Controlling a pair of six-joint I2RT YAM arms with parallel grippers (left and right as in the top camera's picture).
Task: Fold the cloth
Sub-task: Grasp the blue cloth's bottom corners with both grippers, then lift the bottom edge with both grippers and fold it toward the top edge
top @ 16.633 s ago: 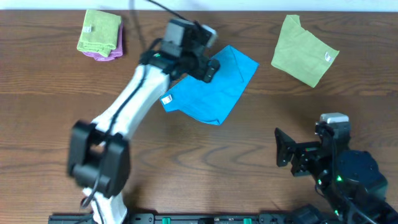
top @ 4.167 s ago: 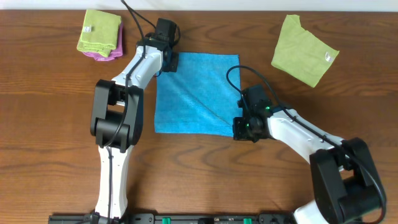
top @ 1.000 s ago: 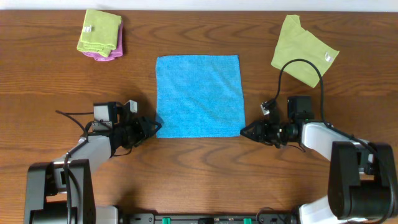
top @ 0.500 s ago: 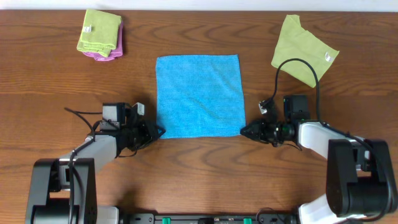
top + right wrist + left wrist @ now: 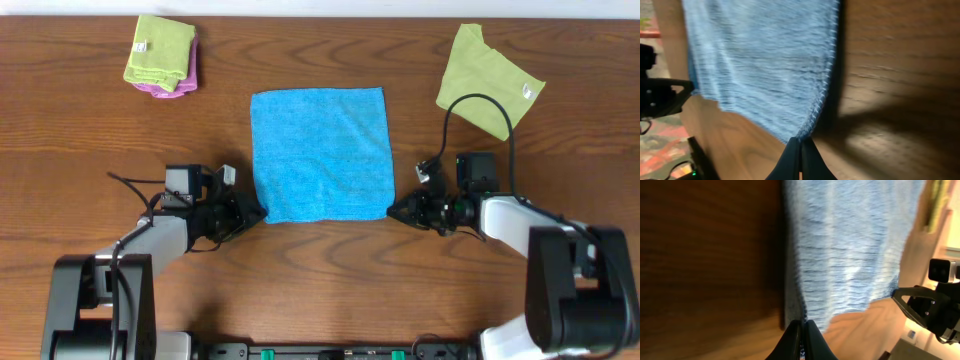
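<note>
The blue cloth lies unfolded, so the right gripper will next lift its pinched corner, carry it outward to the blue cloth's far corner (image 5: 379, 93) nearest the loose lime-green cloth, lower and release.
The bright blue cloth (image 5: 320, 152) lies spread flat as a square in the middle of the table. My left gripper (image 5: 260, 212) is shut on its near left corner, low against the wood. In the left wrist view the black fingertips (image 5: 790, 339) pinch the cloth (image 5: 850, 250) edge between them. My right gripper (image 5: 391, 211) is shut on the near right corner. The right wrist view has the cloth (image 5: 760, 65) corner caught at the tips of the closed right gripper (image 5: 800, 145).
A folded lime-green cloth (image 5: 160, 48) lies on a purple cloth (image 5: 165, 88) at the far left. Another lime-green cloth (image 5: 488, 80) lies loosely at the far right. A black cable (image 5: 478, 105) arcs over the right arm.
Both grippers closed from partly open onto the cloth's near corners. The left gripper came down from the far side to the corner. The cloth has been spread flat.
</note>
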